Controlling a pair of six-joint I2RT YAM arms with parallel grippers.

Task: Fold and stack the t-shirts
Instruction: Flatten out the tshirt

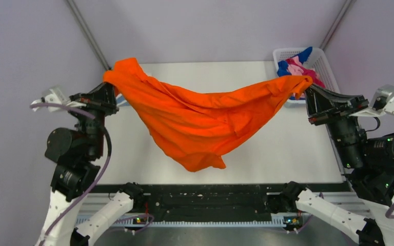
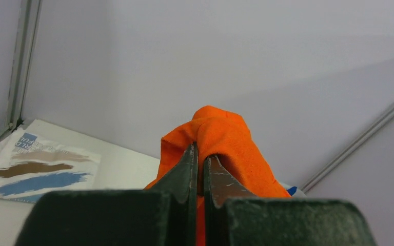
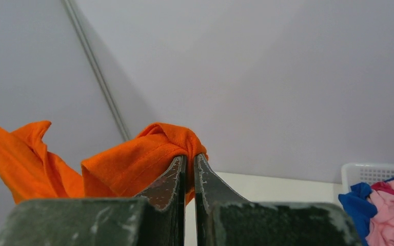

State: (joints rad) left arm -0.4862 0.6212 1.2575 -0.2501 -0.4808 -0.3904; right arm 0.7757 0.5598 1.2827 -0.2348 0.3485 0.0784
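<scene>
I need to move my left gripper outward and down to the bare table [image 1: 177, 76] [image 2: 125, 166] beside the streaked white t-shirt and let go of the orange t-shirt's end there, because that part of the table is clear.
A bright orange t-shirt [image 1: 200, 118] hangs stretched in the air above the table between both grippers, sagging in the middle. My left gripper [image 1: 109, 91] is shut on its left end, seen bunched over the fingertips in the left wrist view [image 2: 220, 133]. My right gripper [image 1: 308, 92] is shut on its right end, seen in the right wrist view [image 3: 149, 154]. A white t-shirt with brown and blue streaks [image 2: 36, 169] lies flat on the table at the far left. Blue, pink and magenta t-shirts [image 1: 297, 66] lie piled in the basket, also in the right wrist view [image 3: 385, 210].
A white plastic lattice basket [image 1: 322, 64] stands at the table's far right corner. The white table [image 1: 287, 148] lies under the hanging shirt. Grey walls with metal corner posts enclose the table.
</scene>
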